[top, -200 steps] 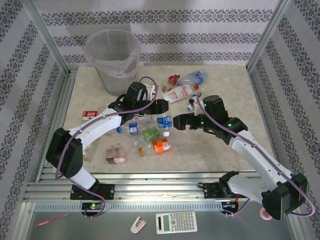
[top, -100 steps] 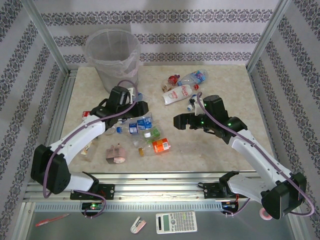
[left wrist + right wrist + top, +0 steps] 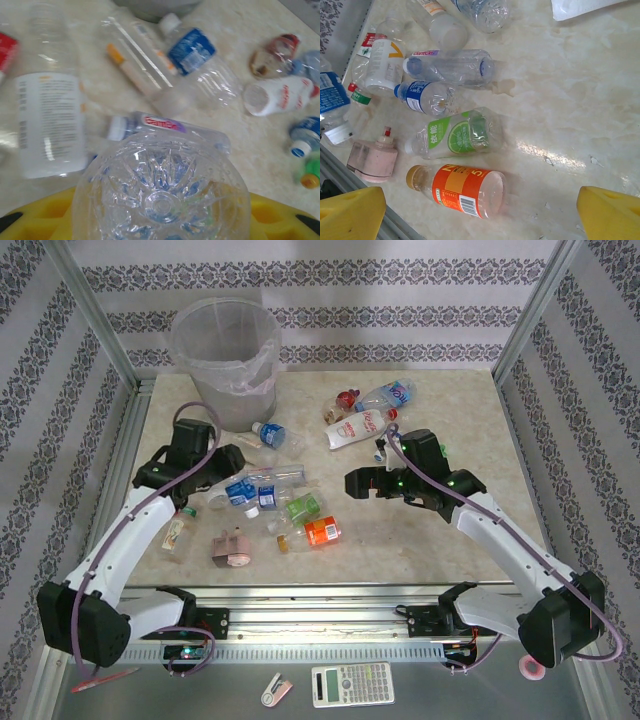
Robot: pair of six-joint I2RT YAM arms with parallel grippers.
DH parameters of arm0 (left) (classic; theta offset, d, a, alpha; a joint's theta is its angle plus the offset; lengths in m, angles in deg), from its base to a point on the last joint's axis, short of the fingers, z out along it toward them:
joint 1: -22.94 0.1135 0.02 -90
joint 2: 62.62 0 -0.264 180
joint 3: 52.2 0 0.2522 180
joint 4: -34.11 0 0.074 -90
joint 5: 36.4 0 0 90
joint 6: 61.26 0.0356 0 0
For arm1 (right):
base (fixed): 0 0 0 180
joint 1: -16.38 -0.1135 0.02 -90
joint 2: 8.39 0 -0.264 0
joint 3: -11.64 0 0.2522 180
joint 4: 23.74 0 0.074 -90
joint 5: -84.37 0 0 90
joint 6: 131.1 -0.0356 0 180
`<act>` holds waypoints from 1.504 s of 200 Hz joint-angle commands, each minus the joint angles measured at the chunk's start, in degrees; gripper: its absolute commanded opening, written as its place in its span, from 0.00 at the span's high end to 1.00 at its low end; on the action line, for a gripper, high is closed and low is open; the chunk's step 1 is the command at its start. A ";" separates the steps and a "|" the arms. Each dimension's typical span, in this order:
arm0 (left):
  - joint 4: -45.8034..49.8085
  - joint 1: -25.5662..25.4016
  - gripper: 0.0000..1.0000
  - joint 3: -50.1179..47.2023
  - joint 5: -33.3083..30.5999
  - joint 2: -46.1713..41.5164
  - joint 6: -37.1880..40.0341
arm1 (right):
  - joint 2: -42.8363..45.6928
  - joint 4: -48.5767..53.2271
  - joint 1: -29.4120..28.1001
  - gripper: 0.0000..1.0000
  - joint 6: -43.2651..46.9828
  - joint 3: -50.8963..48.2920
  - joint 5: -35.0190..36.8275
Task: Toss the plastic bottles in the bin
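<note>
Next, the left gripper rises, carries the blue-labelled bottle point(image 3: 238, 489) outward to the bin's opening point(image 3: 225, 332) and releases it there, because the bin's lined rim stands above the tabletop.
My left gripper point(image 3: 222, 464) is shut on a clear, blue-labelled plastic bottle point(image 3: 238, 489). In the left wrist view its ribbed base point(image 3: 160, 195) sits between the yellow fingers point(image 3: 45, 215). The bin point(image 3: 225, 355), grey-white and bag-lined, stands at the back left, just beyond this gripper. Several bottles lie mid-table, among them an orange-labelled point(image 3: 322, 531), a green-labelled point(image 3: 303, 507) and a blue-capped one point(image 3: 268, 433). My right gripper point(image 3: 352, 483) is open and holds nothing. It hovers right of that pile, over bare table beside the orange bottle point(image 3: 467, 192) and the green one point(image 3: 452, 135).
More bottles lie at the back centre: a white red-printed one point(image 3: 360, 427), a blue-labelled one point(image 3: 390, 395), a red one point(image 3: 345, 400). A pink lumpy object point(image 3: 233, 548) sits near the front edge. Metal frame posts and patterned walls enclose the table.
The left arm has swung left from the table's middle toward the bin side, carrying the blue-labelled bottle. The right gripper has barely moved and stays open.
</note>
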 commanded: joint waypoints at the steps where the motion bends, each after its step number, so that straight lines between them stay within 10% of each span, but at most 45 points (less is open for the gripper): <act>1: 5.88 3.30 0.66 2.64 -1.32 -0.51 -2.58 | -0.46 0.59 -0.04 0.02 -0.50 1.51 1.00; 107: 0.79 13.33 0.66 18.02 7.01 6.60 -4.55 | -1.08 0.45 -0.25 0.02 -0.12 2.11 1.26; 252: 12.26 15.21 0.65 18.57 -1.35 7.17 -0.30 | -5.67 1.97 -0.04 0.02 2.30 5.70 0.47; 301: 9.20 15.23 0.65 43.18 0.88 18.53 1.55 | -6.88 2.25 0.58 0.02 1.80 8.30 -0.15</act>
